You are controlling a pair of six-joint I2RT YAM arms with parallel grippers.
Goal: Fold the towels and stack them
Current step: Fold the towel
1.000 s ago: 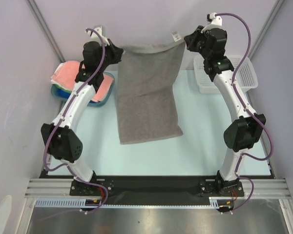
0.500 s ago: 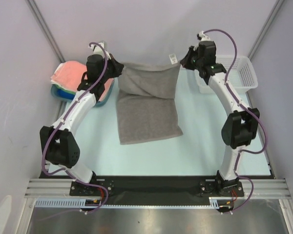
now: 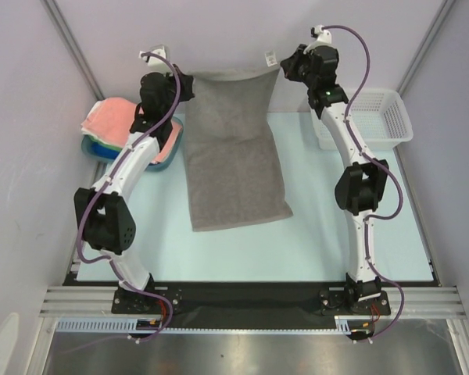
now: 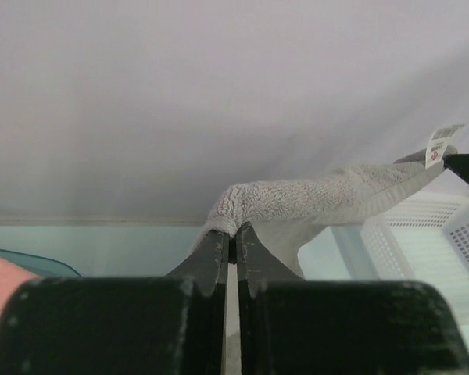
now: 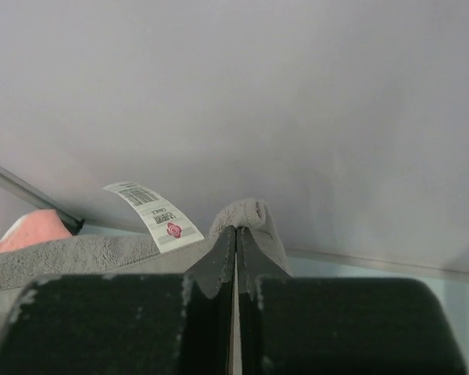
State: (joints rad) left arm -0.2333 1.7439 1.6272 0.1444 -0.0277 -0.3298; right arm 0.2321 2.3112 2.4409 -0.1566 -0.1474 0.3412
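Observation:
The towel's near half lies flat, so my left gripper should move back and down just short of the towel's near corner on the tray side and release.
A grey towel (image 3: 233, 148) hangs stretched between both grippers at the back of the table, its lower half lying on the pale surface. My left gripper (image 3: 189, 84) is shut on the towel's far left corner (image 4: 242, 205). My right gripper (image 3: 284, 69) is shut on the far right corner (image 5: 246, 212), where a white tag (image 5: 152, 212) sticks out. The tag (image 3: 270, 56) also shows in the top view. Several folded towels (image 3: 113, 117), salmon pink on top with green and blue beneath, sit in a pile at the back left.
The pile rests in a blue tray (image 3: 162, 160) by my left arm. A white perforated basket (image 3: 387, 117) stands at the back right, beside my right arm. Pale grey walls close the back and sides.
Both grippers, still holding the towel's corners, dropped and came nearer, then rose and went back toward the far wall, pulling the upper half of the towel taut again.

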